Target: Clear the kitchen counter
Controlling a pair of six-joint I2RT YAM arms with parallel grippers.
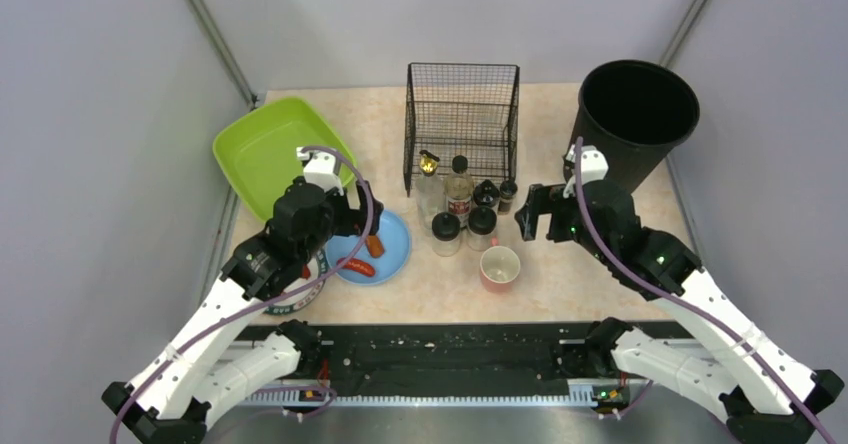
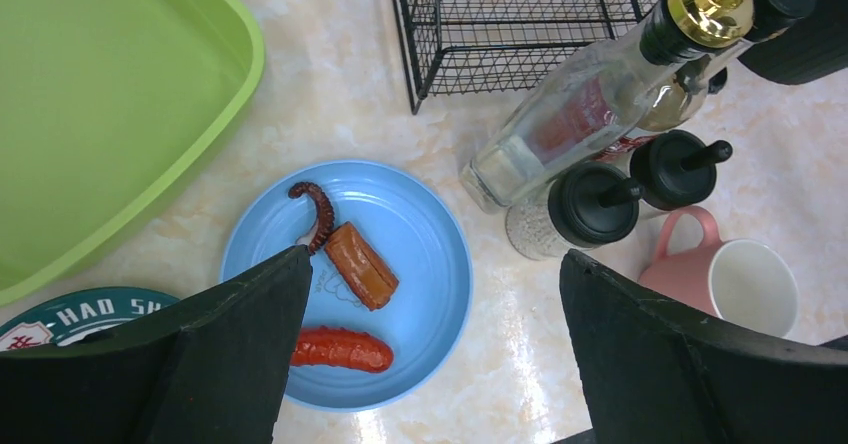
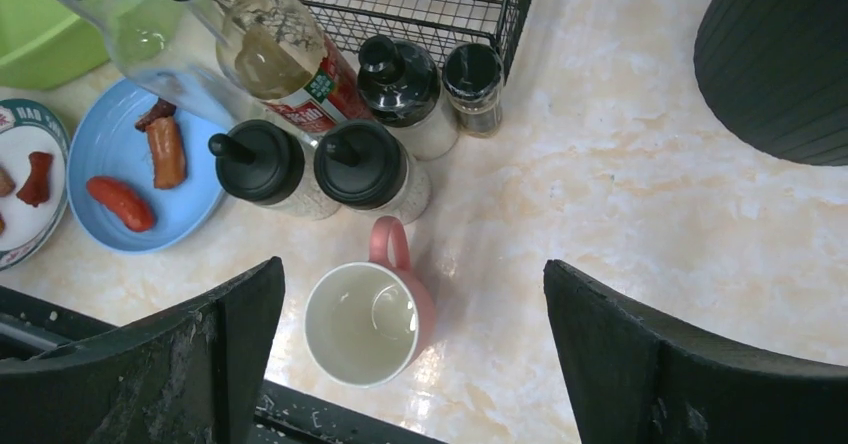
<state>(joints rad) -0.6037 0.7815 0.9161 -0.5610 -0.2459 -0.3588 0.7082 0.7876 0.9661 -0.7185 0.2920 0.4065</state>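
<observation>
My right gripper moves outward and to the left in the top view around the neck of the black-capped bottle (image 1: pixel 459 174) (image 3: pixel 222 0) next, because shakers crowd the bottle's lower body.
The kitchen counter (image 1: pixel 560 264) is a beige-pink mottled top. A blue plate (image 1: pixel 395 259) on it holds a red sausage (image 2: pixel 340 349), a brown piece (image 2: pixel 362 264) and a dark tentacle (image 2: pixel 318 214). My left gripper (image 1: pixel 350 219) hangs open and empty above this plate's right half (image 2: pixel 435 259). A pink mug (image 1: pixel 499 269) stands upright and empty. My right gripper (image 1: pixel 535 214) is open and empty above the counter just right of the mug (image 3: pixel 412 266). Two bottles (image 1: pixel 459 189) and several black-capped shakers (image 1: pixel 446 232) stand between the plate and the mug.
A lime-green tub (image 1: pixel 265 149) sits at the back left. A black wire basket (image 1: pixel 462 114) stands at the back middle and a black bin (image 1: pixel 635 114) at the back right. A green-rimmed plate (image 1: pixel 300 299) lies under the left arm. A black rail (image 1: pixel 450 349) runs along the near edge.
</observation>
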